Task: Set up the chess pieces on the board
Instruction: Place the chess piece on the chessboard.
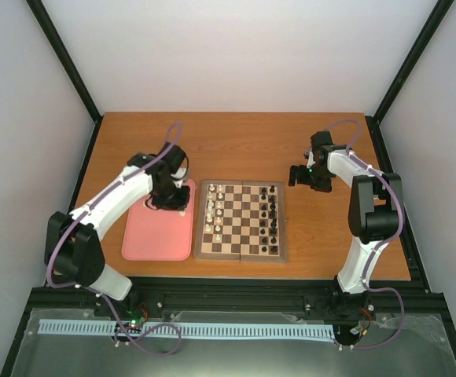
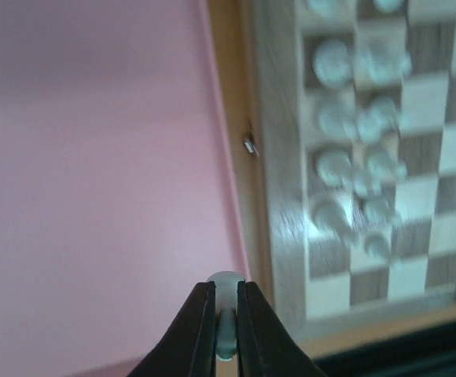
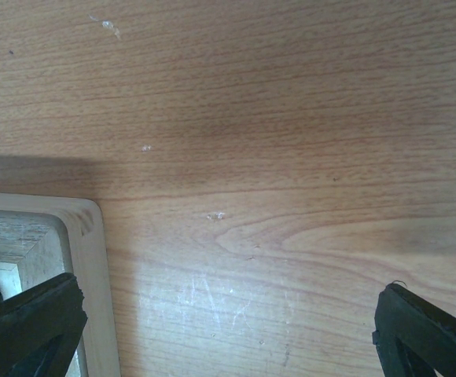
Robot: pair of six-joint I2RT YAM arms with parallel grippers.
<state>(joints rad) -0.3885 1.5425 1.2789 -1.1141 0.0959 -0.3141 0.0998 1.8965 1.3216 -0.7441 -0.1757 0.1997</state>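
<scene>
My left gripper is to move back, down and to the right in the top view, onto the board's outer column's empty dark square (image 1: 207, 239) (image 2: 329, 258), because that square still needs a piece.
The wooden chessboard (image 1: 242, 221) lies mid-table, with white pieces (image 1: 215, 210) in its left columns and black pieces (image 1: 273, 212) in its right columns. My left gripper (image 2: 226, 314) is shut on a small white chess piece (image 2: 226, 289) and holds it above the pink tray's right edge, beside the board's tan frame (image 2: 273, 141). In the top view the left gripper (image 1: 171, 202) hovers over the tray's far right corner. Blurred white pieces (image 2: 354, 126) stand on the board. My right gripper (image 3: 228, 330) is open and empty over bare table, right of the board's corner (image 3: 82, 236). It also shows in the top view (image 1: 299, 176).
The pink tray (image 1: 153, 232) lies left of the board, with a narrow gap between them. A small metal clasp (image 2: 249, 145) sits on the board's edge. Black frame posts and white walls surround the wooden table (image 1: 236, 141).
</scene>
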